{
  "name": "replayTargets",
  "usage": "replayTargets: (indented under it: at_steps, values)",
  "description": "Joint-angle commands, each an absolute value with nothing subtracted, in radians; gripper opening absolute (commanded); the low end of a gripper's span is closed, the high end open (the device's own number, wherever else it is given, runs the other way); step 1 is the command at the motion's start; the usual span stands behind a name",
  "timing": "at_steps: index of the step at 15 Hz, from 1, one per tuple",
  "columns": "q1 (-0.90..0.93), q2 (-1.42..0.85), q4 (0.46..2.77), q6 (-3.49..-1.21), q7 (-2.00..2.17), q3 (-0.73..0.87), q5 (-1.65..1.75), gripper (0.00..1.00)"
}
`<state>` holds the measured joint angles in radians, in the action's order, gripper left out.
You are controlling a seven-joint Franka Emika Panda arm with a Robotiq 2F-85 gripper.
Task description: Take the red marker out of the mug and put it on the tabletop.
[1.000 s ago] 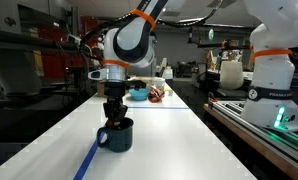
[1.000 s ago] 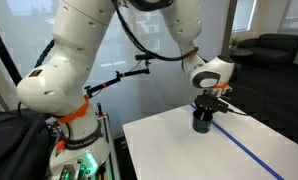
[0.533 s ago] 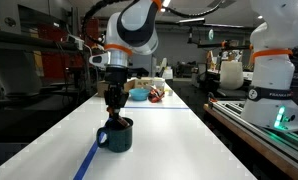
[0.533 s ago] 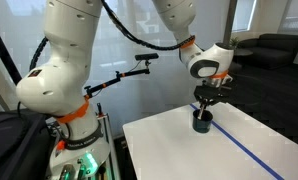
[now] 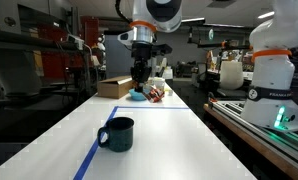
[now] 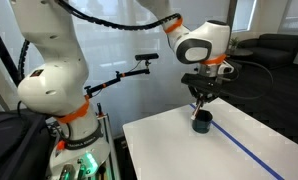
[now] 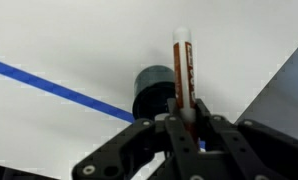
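Note:
The bare white tabletop has an open spot beside the mug, so my gripper will next come down beside the mug (image 5: 117, 133) and let go of the red marker there.
My gripper (image 7: 184, 110) is shut on the red marker (image 7: 183, 62), a slim dark reddish stick with a white end, and holds it upright, lifted clear of the mug. The dark mug (image 5: 117, 133) stands on the white tabletop (image 5: 169, 140) beside the blue tape line (image 5: 93, 150); it also shows in an exterior view (image 6: 201, 121) and in the wrist view (image 7: 151, 92), below the marker. In exterior view 2 the gripper (image 5: 139, 78) (image 6: 200, 98) hangs above the mug, and in exterior view 1 it hangs higher than the mug and to the right of it.
A light blue bowl (image 5: 137, 96) and small items sit at the far end of the table, next to a brown cardboard box (image 5: 115, 87). The base of my own white arm (image 5: 269, 70) stands beside the table. The table's edge runs near the mug (image 6: 139, 135).
The gripper has risen from down at the mug to above it, drawing the red marker out. The mug has stayed in place.

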<state>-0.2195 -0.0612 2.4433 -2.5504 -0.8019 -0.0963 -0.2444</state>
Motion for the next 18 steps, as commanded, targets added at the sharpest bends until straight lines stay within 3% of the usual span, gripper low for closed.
replayTargets:
  at_steps: [1, 8, 18]
  values:
    - [-0.184, 0.020, 2.562, -2.554, -0.717, 0.000, -0.214, 0.05]
    - [-0.209, -0.157, 2.563, -2.622, -0.806, 0.081, -0.341, 0.05]
    - [-0.343, -0.447, 2.401, -2.624, -0.882, 0.003, -0.411, 0.05]
